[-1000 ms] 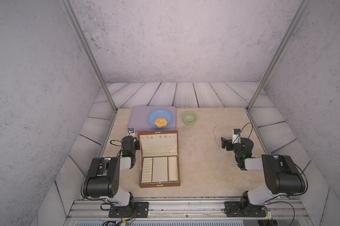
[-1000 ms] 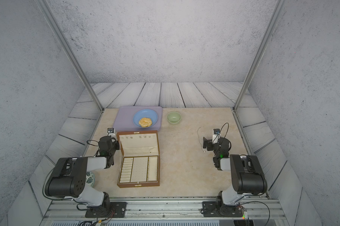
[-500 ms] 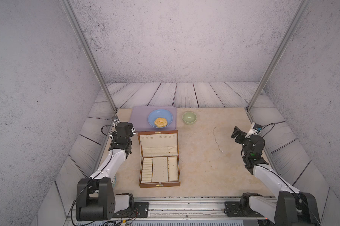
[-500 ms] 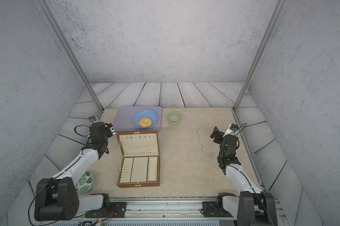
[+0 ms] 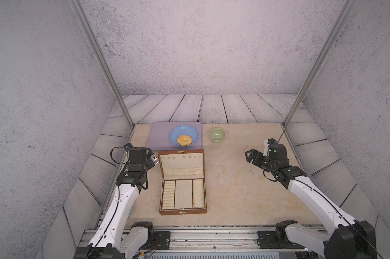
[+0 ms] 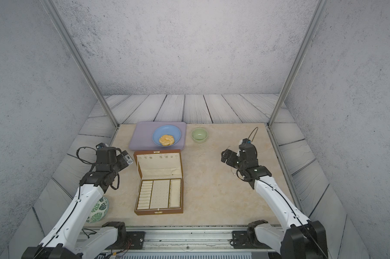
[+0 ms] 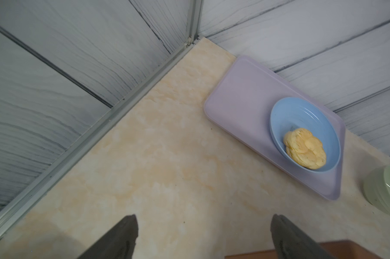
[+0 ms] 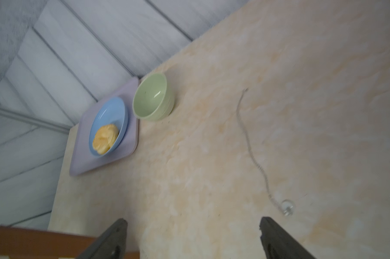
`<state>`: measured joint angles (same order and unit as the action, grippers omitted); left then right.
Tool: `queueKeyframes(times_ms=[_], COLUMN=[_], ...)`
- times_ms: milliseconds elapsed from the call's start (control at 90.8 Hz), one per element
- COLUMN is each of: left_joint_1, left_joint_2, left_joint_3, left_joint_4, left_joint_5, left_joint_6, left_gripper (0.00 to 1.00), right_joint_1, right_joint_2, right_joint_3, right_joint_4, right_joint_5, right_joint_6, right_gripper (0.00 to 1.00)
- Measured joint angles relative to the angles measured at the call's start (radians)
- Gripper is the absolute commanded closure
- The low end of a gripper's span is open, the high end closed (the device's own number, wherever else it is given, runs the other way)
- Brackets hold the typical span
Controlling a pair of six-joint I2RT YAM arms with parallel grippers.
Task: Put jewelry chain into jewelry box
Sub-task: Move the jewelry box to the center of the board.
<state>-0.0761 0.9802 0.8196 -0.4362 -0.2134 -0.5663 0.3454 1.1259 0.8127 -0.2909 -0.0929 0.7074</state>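
Observation:
The jewelry box's chain side [image 5: 205,190] stands below and back from my right gripper, where bare table leaves room, so I should next swing back and down astride it.
The jewelry box [image 5: 182,181] lies open at the table's front, left of the middle, brown with cream lining, its lid laid back; nothing lies in its tray [image 6: 159,194]. The jewelry chain [image 5: 250,167] is a thin silvery line on the table to the right, ending in a small clear bead [image 8: 287,205]. My right gripper [image 5: 249,155] hovers open over the chain's middle, so part of the chain [image 8: 250,148] is hidden in both top views. In the right wrist view the bead lies just beyond one fingertip [image 8: 266,224]. My left gripper [image 7: 203,218] is open and empty, left of the box's lid [image 7: 245,255].
Behind the box sits a lilac tray [image 5: 160,134] carrying a blue plate [image 5: 193,131] with a pastry [image 5: 184,140]. A green bowl [image 5: 217,134] stands to its right. A leaf-patterned round thing [image 6: 98,209] lies under the left arm. Metal posts mark the table's far corners.
Both arms have unfolded and reached forward from their tucked poses. The right gripper swung back in over the chain. The left gripper rose beside the box's lid.

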Motion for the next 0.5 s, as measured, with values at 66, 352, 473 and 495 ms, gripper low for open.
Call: queueKeyframes(times_ms=[66,352,473,495], left_joint_1=[-0.026,-0.135,-0.165,-0.171], left_joint_2=[-0.017,-0.104,-0.137,-0.142], left_joint_3=[0.003,0.080,0.110,0.116], left_joint_4=[-0.027,-0.171,-0.222,-0.233], left_joint_5=[0.005,-0.042,-0.045,-0.045], left_joint_6=[0.002,0.009,0.010,0.010], left_gripper=[0.02,0.02,0.02,0.02], right_joint_1=[0.114,0.543,0.639,0.652], right_joint_2=[0.018,0.211,0.340,0.363], right_joint_3=[0.001,0.105,0.194,0.210], right_joint_4=[-0.039,-0.119,-0.117,-0.117], right_joint_5=[0.024,0.183,0.217,0.222], right_joint_6=[0.046,0.217,0.257,0.260], right_gripper=[0.13,0.41,0.43,0.44])
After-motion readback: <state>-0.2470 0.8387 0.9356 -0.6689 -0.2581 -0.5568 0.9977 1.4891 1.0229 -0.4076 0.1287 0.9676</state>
